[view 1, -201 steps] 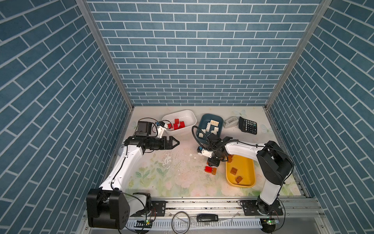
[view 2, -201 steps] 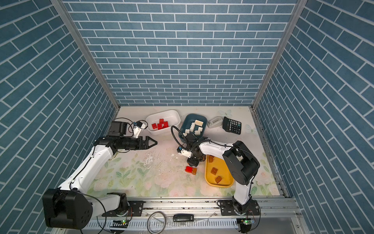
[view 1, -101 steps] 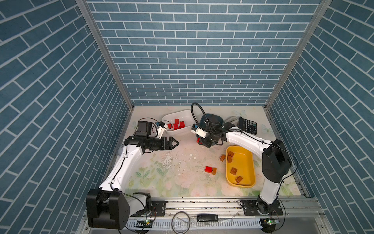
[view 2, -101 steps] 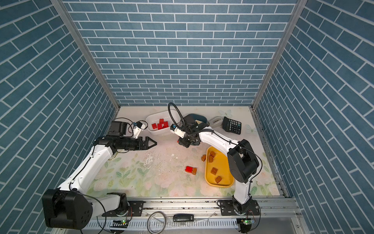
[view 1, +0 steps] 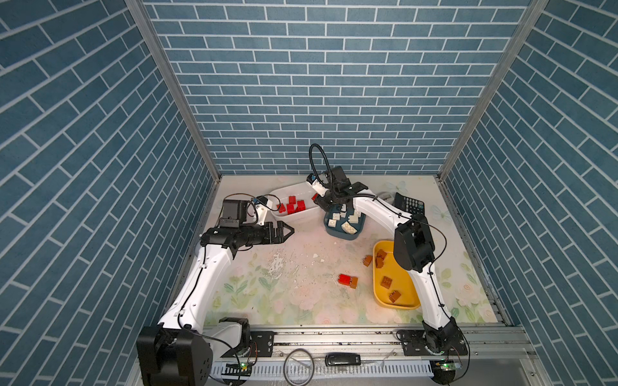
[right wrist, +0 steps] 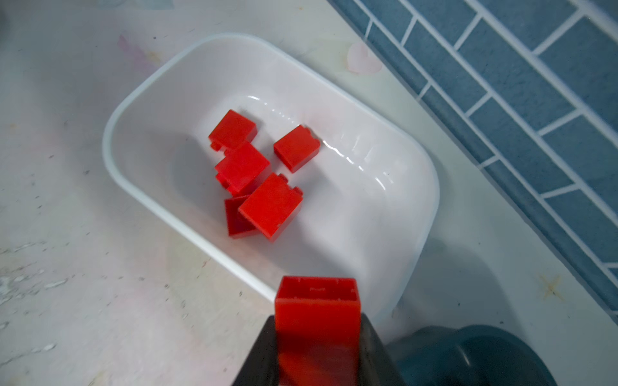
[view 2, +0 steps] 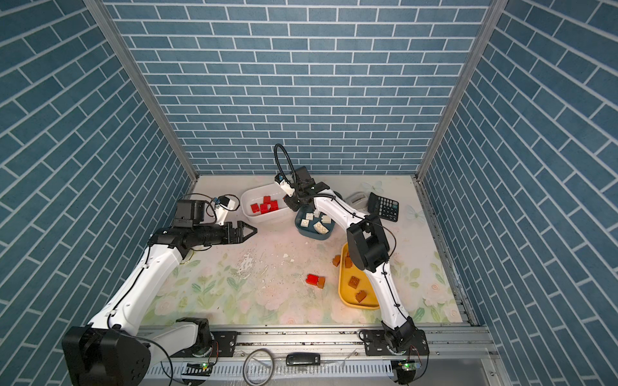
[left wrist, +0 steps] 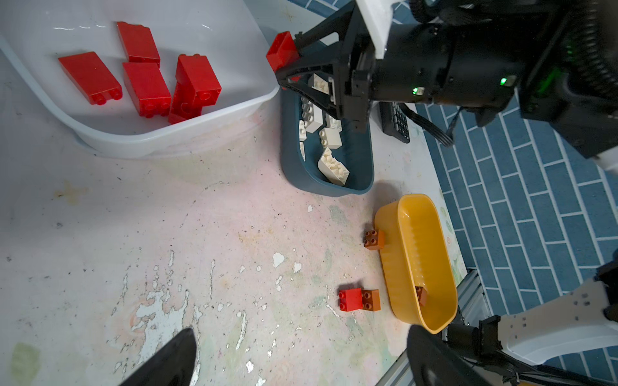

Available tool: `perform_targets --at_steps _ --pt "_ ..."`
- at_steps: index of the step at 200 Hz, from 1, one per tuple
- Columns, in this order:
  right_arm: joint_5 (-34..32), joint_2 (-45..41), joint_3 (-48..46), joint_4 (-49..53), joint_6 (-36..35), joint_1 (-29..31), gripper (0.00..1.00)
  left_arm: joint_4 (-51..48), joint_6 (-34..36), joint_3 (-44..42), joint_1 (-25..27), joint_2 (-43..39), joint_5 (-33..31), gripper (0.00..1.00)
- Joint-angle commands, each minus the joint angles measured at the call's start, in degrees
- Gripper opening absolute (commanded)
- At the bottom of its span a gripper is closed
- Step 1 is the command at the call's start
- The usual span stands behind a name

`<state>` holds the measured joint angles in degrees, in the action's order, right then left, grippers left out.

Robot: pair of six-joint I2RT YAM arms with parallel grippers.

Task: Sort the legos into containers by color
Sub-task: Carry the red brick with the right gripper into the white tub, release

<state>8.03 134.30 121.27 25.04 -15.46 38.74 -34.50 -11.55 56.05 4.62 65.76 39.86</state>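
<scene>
My right gripper next reaches outward and slightly down over the bare part of the white tub's bottom to release the red lego.
My right gripper point(right wrist: 317, 331) is shut on a red lego point(right wrist: 317, 310), held above the white tub's point(right wrist: 110, 140) rim on the side next to the teal tub point(view 1: 344, 235). In the left wrist view the held lego point(left wrist: 282, 50) sticks out of the fingers. Several red legos point(view 1: 296, 206) lie in the white tub point(view 1: 294, 219). Cream legos point(view 1: 347, 222) fill the teal tub, and brown legos point(view 1: 386, 282) lie in the yellow tub point(view 1: 376, 277). On the mat sit a red lego point(view 1: 344, 279) joined to a brown one point(view 1: 353, 282), and a lone brown lego point(view 1: 368, 260). My left gripper point(view 1: 289, 230) hangs open and empty, left of the tubs.
A black calculator point(view 1: 409, 203) lies at the back right, with a grey tape dispenser point(view 2: 357, 199) beside it. The mat has a patch of flaked paint point(view 1: 277, 265) in the middle. Blue brick walls close in the back and both sides.
My right gripper has swung from the loose legos mid-table back and left to the white tub's edge, carrying the red lego. The left arm has shifted only slightly.
</scene>
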Motion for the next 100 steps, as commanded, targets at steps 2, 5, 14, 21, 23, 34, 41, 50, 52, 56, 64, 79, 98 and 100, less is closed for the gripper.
perform_targets --at_steps 2,5,14,21,23,34,41,50,52,56,64,79,98,100 --pt "-1.0 4.39 6.05 -1.86 3.67 -0.73 0.22 1.44 -1.3 -1.21 -0.4 -1.1 -0.66 1.0" --pt "-1.0 4.96 6.71 -1.9 3.79 -0.77 0.22 1.36 -1.31 -1.21 -0.4 -1.11 -0.72 1.0" --pt "-1.33 6.66 8.58 -2.23 4.24 -0.77 0.22 0.73 -0.97 -1.04 -0.4 -1.21 -0.81 1.0" --pt "-1.35 7.84 9.7 -2.93 4.67 -0.81 0.22 0.3 -0.72 -0.95 -0.4 -1.18 -0.85 1.0" --pt "-1.42 8.13 10.06 -3.07 4.81 -0.78 0.22 0.24 -0.68 -0.95 -0.4 -1.29 -0.9 1.0" --pt "-1.53 9.79 11.5 -4.65 5.86 -0.78 0.23 -0.18 -0.41 -0.94 -0.4 -1.42 -1.01 1.0" --pt "-1.32 10.72 12.52 -5.82 6.51 -0.77 0.23 -0.3 -0.42 -0.96 -0.4 -1.38 -0.94 1.0" --pt "-1.27 12.1 14.69 -6.08 7.14 -0.76 0.24 -0.38 -0.53 -1.03 -0.4 -1.37 -0.84 1.0" --pt "-1.22 12.45 15.22 -6.06 7.41 -0.77 0.25 -0.34 -0.62 -0.99 -0.4 -1.41 -0.9 1.0" --pt "-1.16 13.12 16.15 -6.01 7.74 -0.77 0.26 -0.32 -0.54 -1.01 -0.4 -1.41 -0.76 1.0" --pt "-1.0 14.03 17.61 -6.07 8.16 -0.77 0.3 -0.32 -0.65 -0.99 -0.4 -1.38 -0.73 1.0" --pt "-1.33 15.04 19.6 -5.15 8.07 -0.77 0.44 -0.38 -0.56 -0.94 -0.4 -1.52 -0.83 1.0" --pt "-1.7 14.08 18.78 -4.05 6.74 -0.77 0.53 -0.47 -0.41 -1.25 -0.4 -1.79 -0.83 1.0" --pt "-1.7 13.8 18.46 -4.04 6.69 -0.77 0.54 -0.45 -0.4 -1.33 -0.4 -1.78 -0.83 1.0"
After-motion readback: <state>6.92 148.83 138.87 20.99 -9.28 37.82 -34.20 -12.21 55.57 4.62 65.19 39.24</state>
